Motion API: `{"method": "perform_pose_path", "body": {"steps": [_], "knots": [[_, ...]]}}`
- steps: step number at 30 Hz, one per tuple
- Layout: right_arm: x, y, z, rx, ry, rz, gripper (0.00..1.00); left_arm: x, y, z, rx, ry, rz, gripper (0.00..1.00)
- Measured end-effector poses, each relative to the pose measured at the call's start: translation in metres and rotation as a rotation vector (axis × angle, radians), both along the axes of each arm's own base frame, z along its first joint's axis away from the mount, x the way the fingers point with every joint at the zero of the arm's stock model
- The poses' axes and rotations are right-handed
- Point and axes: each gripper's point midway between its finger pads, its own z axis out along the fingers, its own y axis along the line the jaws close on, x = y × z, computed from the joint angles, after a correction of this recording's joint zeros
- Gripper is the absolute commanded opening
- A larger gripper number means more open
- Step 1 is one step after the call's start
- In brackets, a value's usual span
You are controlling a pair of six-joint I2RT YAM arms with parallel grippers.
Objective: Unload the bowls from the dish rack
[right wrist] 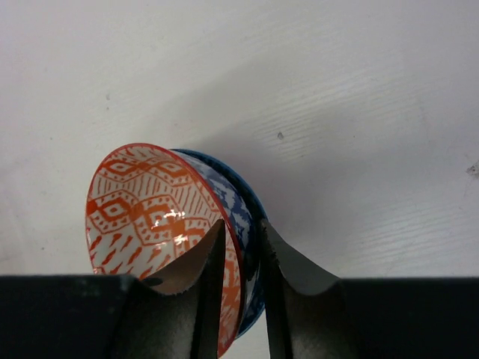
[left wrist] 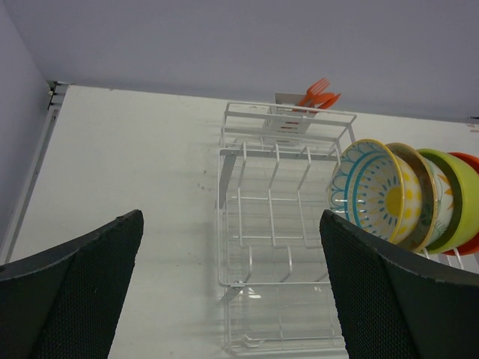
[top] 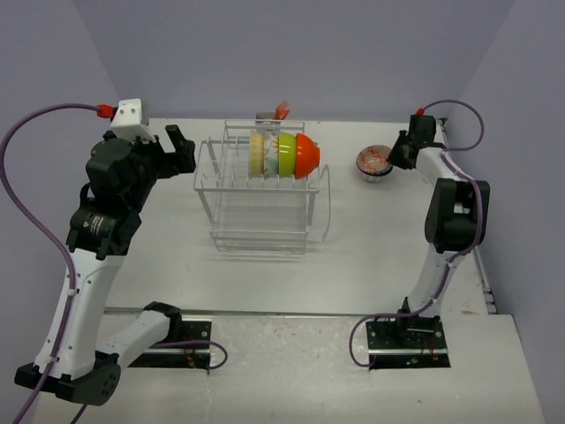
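Observation:
My left gripper turns and descends across onto the yellowish bowl's upper rim (top: 254, 154) next. The rim faces empty slots, below my left gripper and to its right in the top view.
The white wire dish rack (top: 260, 199) stands mid-table. In its top slots stand on edge a yellowish bowl (top: 257, 152), a pale floral bowl next to it, a lime green bowl (top: 287, 153) and an orange bowl (top: 308, 155). My left gripper (top: 181, 148) is open and empty, left of the rack. In the left wrist view the rack (left wrist: 277, 224) lies between the gripper's (left wrist: 230, 221) fingers, with the yellowish bowl (left wrist: 374, 191) at right. My right gripper (right wrist: 241, 247) is shut on the rims of the red-zigzag bowl (right wrist: 146, 213) nested in the blue-patterned bowl (right wrist: 238, 209), sitting open side up on the table, right (top: 373, 162) of the rack.
Orange plastic forks (left wrist: 318, 93) stand in a holder at the rack's far end. The rack's left slots (left wrist: 269, 179) hold nothing. Grey walls close in the table at the back and on both sides.

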Motion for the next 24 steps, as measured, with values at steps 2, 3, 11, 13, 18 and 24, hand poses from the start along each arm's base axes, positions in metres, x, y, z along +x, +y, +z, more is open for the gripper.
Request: {"method": "perform_pose_path", "body": {"steps": [2,3,11,13,18,24], "knots": [[-0.002,0.001,-0.003,0.001,0.007,0.004,0.29,0.000,-0.001,-0.003,0.002,0.009,-0.005,1.00],[-0.003,0.001,-0.004,0.003,0.009,0.005,0.31,0.001,-0.001,-0.003,0.002,0.009,-0.008,1.00],[-0.003,0.000,-0.003,0.001,0.003,-0.001,0.37,0.000,-0.005,-0.001,-0.003,0.002,-0.028,1.00],[-0.005,0.000,0.000,0.002,-0.001,-0.005,0.38,0.000,-0.006,-0.002,-0.004,0.003,-0.036,1.00],[-0.013,-0.002,0.019,0.005,-0.029,-0.033,0.40,0.000,-0.014,-0.005,-0.011,0.010,-0.078,1.00],[-0.033,-0.008,0.033,0.019,-0.042,-0.105,0.64,-0.003,-0.046,0.003,-0.050,-0.016,-0.253,1.00]]}}
